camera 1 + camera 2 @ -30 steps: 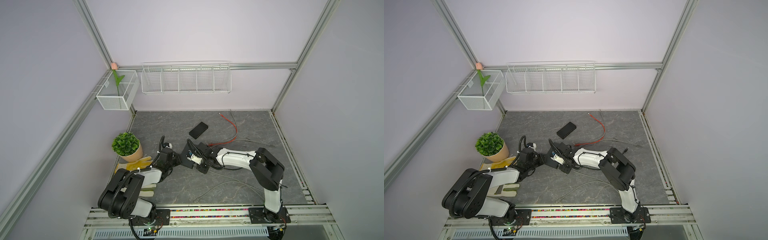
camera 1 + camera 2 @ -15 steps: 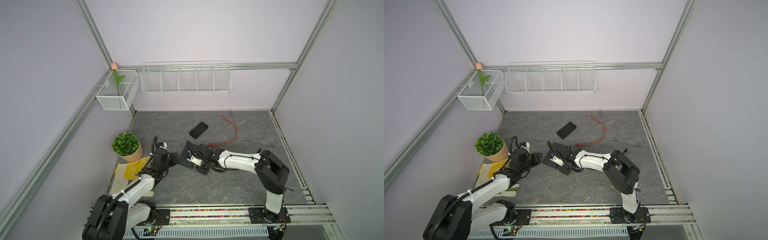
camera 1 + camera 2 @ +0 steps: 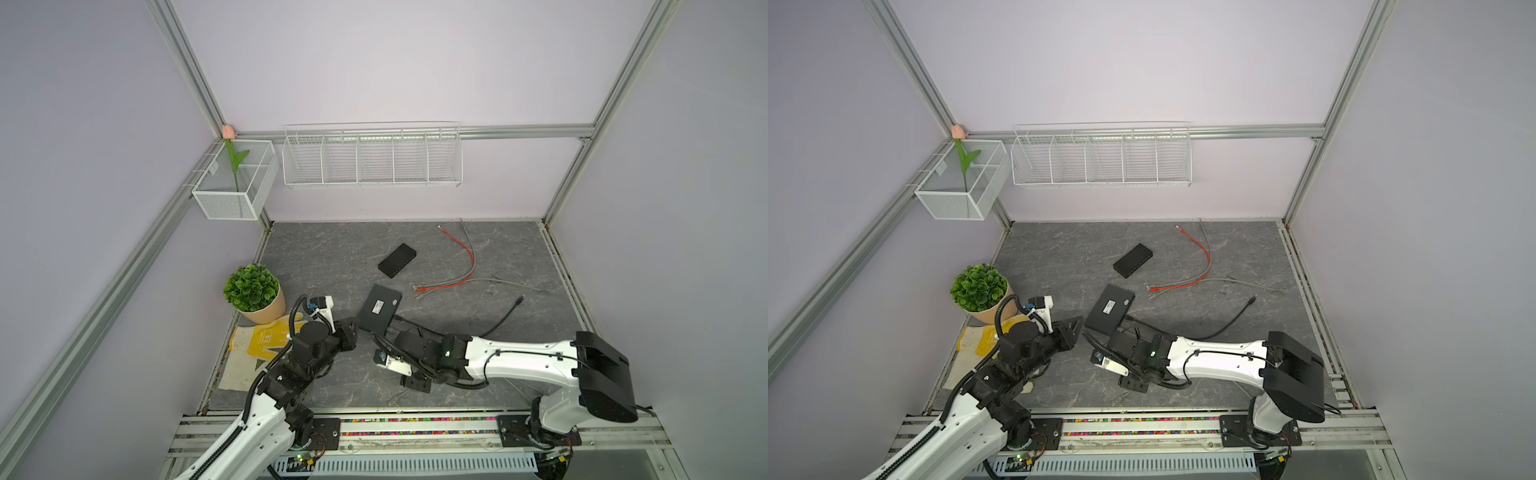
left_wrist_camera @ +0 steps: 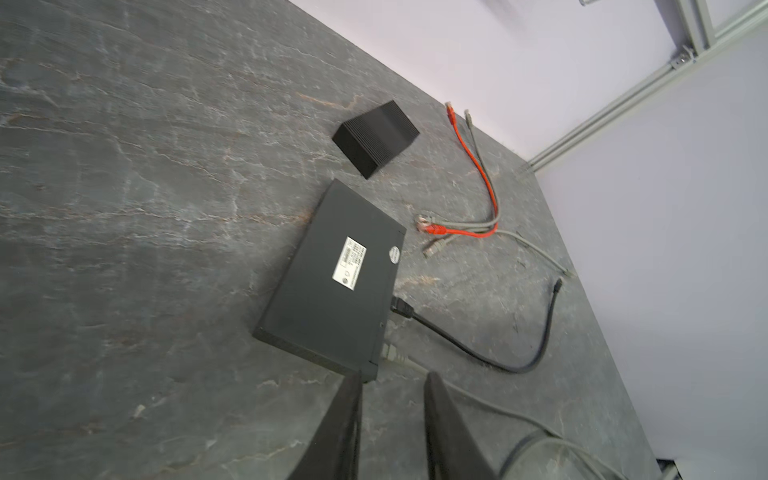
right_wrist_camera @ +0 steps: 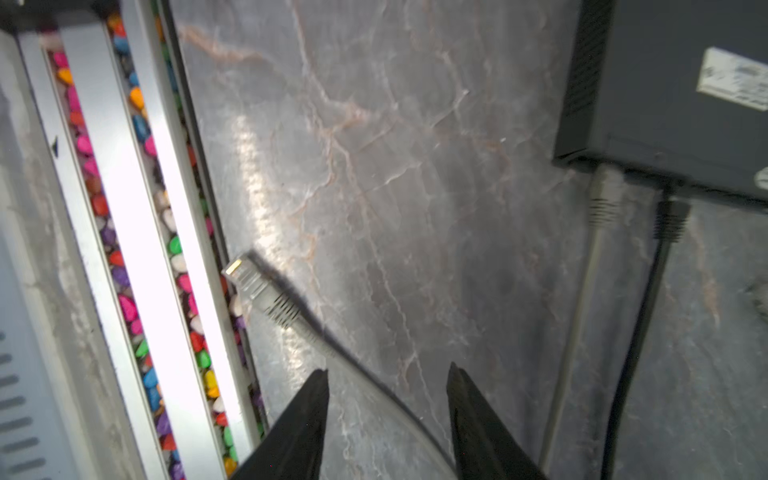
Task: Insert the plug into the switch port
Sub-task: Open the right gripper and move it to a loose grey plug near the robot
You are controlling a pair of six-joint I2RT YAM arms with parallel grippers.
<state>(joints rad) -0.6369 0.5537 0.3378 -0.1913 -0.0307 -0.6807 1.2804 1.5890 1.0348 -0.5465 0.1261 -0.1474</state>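
Note:
My right gripper lowers back toward the front rail next and closes on the grey boot (image 5: 281,308), which lies below it, since the fingers straddle only cable.
The black switch (image 3: 379,309) (image 3: 1109,309) lies flat on the grey floor, label up. A grey plug (image 5: 604,187) (image 4: 388,353) sits in a port on its right edge, beside a black plug (image 5: 669,216). My right gripper (image 5: 386,369) (image 3: 401,361) stands open a short way back from that edge. The grey cable runs loose between its jaws, and the cable's free end plug (image 5: 249,278) lies by the front rail. My left gripper (image 4: 391,376) (image 3: 353,328) is narrowly open and empty, its tips just short of the switch's (image 4: 340,282) near corner.
A smaller ribbed black box (image 3: 397,261) lies behind the switch. Red and grey cables (image 3: 457,266) and a black cable (image 3: 498,320) trail to the right. A potted plant (image 3: 253,293) and a yellow glove (image 3: 262,340) sit at the left. The front rail (image 5: 137,232) is close.
My right gripper has opened, let go of the grey plug and drawn back from the switch. The left arm has drawn back and its gripper has pulled slightly away from the switch.

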